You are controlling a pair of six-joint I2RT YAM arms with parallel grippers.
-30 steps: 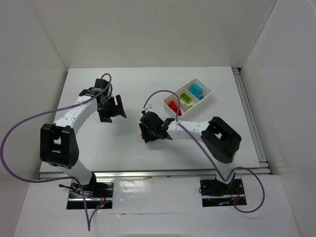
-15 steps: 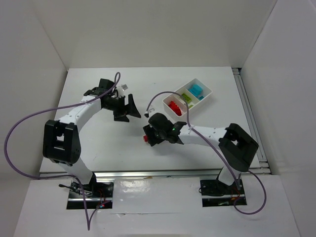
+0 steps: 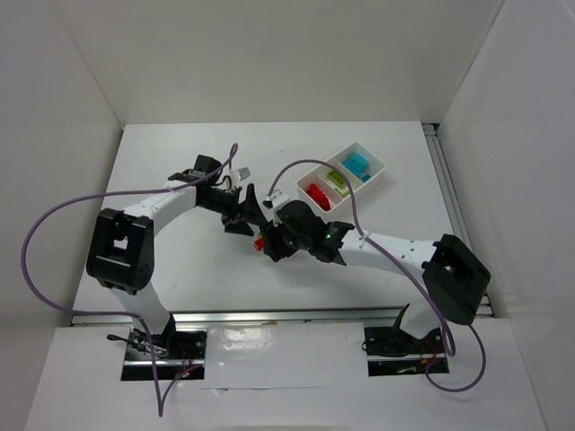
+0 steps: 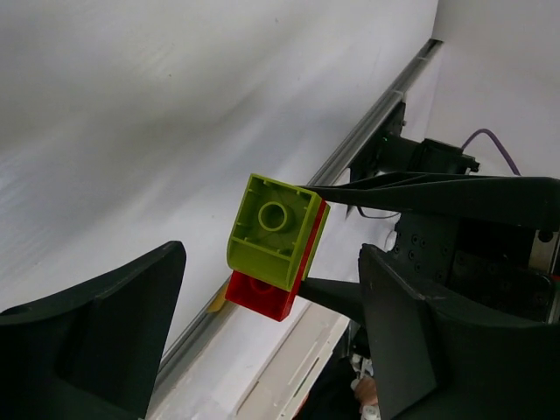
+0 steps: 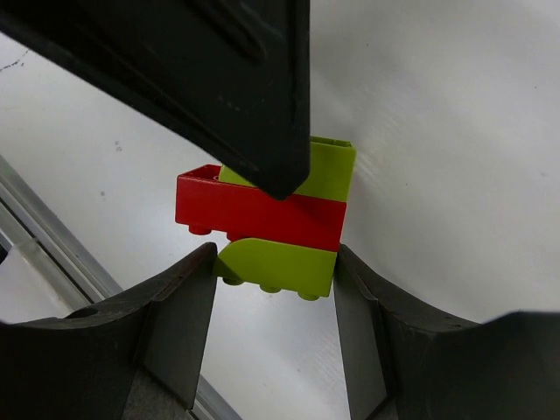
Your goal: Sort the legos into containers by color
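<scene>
I will move my right gripper outward and to the right in the top view, over the tray's middle section (image 3: 338, 180), and release there, because it already holds lime bricks.
A stack of three legos, a lime brick (image 5: 276, 267), a red brick (image 5: 261, 213) and another lime brick (image 5: 331, 171), hangs above the table. My right gripper (image 5: 273, 262) is shut on the lowest lime brick of the stack. In the left wrist view the lime brick (image 4: 273, 226) and red brick (image 4: 261, 294) sit between the fingers of my left gripper (image 4: 273, 258), which is open and not touching them. In the top view the left gripper (image 3: 246, 212) and right gripper (image 3: 266, 242) meet mid-table. The white tray (image 3: 382, 165) holds red (image 3: 315, 194), lime (image 3: 337, 178) and cyan (image 3: 358, 163) bricks in separate compartments.
One dark left finger (image 5: 219, 79) crosses the top of the right wrist view, over the stack. Purple cables loop over both arms. A metal rail (image 3: 458, 224) runs along the table's right edge, another along the near edge.
My left arm has swung right, and its open gripper now sits around the stack. My right gripper, holding the stack, has risen.
</scene>
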